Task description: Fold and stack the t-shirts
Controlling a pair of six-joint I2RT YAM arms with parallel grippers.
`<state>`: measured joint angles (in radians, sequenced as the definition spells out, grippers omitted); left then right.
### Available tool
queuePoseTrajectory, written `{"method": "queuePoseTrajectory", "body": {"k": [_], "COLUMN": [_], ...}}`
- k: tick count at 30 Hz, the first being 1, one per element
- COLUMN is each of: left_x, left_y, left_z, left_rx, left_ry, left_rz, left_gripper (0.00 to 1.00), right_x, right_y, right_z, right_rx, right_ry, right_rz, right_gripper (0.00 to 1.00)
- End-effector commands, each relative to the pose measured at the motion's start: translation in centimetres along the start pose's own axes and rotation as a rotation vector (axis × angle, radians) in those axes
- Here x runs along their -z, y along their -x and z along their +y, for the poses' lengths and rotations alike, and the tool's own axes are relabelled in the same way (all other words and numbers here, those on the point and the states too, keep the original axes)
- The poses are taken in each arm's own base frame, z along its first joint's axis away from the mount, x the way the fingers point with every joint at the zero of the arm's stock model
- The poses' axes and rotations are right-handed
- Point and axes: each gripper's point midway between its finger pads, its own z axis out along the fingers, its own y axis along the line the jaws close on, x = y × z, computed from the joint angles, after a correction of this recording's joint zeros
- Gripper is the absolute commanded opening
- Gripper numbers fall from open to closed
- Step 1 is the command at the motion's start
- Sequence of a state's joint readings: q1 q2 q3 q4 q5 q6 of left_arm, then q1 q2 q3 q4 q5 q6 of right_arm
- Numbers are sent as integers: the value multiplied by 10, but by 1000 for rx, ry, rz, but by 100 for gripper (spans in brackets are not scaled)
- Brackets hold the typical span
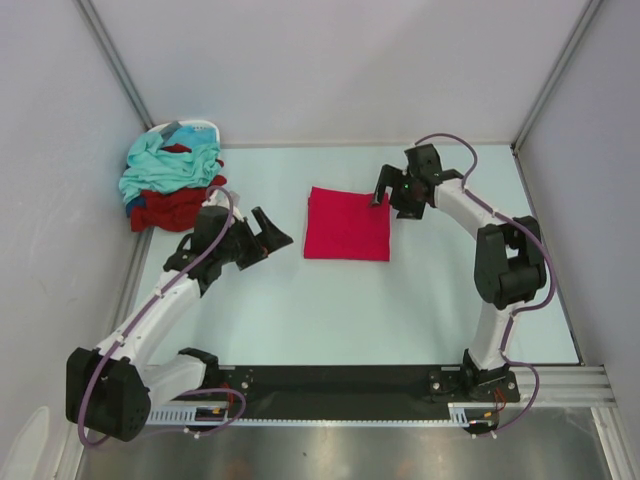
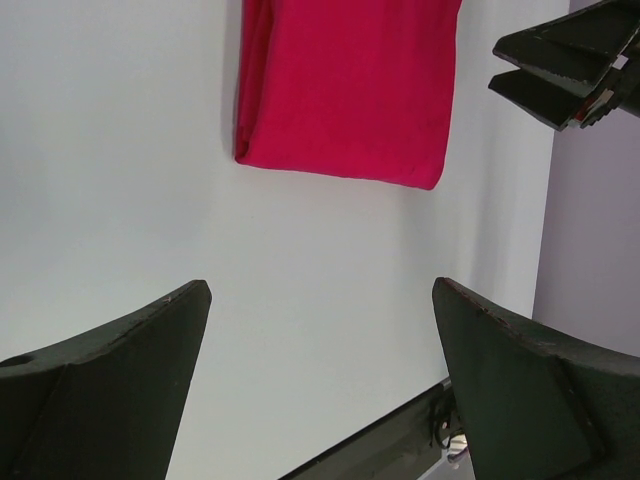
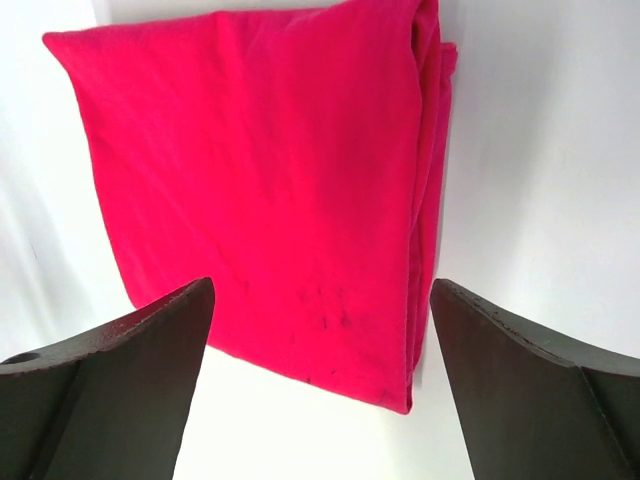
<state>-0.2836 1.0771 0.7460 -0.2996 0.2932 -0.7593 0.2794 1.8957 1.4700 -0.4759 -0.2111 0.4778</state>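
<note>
I will move my right gripper down next, with its open fingers on both sides of the folded shirt's layered side edge (image 1: 388,225) (image 3: 420,203), because the bare tabletop beside it leaves room for one finger.
A crimson-pink t-shirt (image 1: 347,224) lies folded into a flat square at the table's middle; it also shows in the left wrist view (image 2: 350,85) and the right wrist view (image 3: 270,180). A light teal t-shirt (image 1: 165,165), a dark maroon t-shirt (image 1: 172,207) and a bit of dark blue cloth (image 1: 132,207) lie heaped at the far left. My left gripper (image 1: 272,229) is open and empty, left of the folded shirt. My right gripper (image 1: 381,188) is open and empty, just above the folded shirt's far right corner.
A white basket (image 1: 188,130) holds the heap at the far left. Grey walls with metal posts enclose the table on three sides. A black rail (image 1: 350,382) runs along the near edge between the arm bases.
</note>
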Motion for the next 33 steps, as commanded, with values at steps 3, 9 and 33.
{"method": "queuePoseTrajectory", "body": {"k": [3,9,33], "left_x": [3,-1,-18], "left_y": [11,11,8], "left_z": [-5,-1,17], "left_rx": [-4,-11,-32], "left_ry": [-21,-12,-1], "left_rz": [-41,-27,41], "left_gripper": [100,100,100], "right_x": [-9,-31,-80], "right_y": [19,13,-25], "right_z": [8,-6,-31], "right_rx": [21,26,3], "right_ry": [29,-5,-65], "right_rz": [-50,-22,55], "right_gripper": [91,89,49]}}
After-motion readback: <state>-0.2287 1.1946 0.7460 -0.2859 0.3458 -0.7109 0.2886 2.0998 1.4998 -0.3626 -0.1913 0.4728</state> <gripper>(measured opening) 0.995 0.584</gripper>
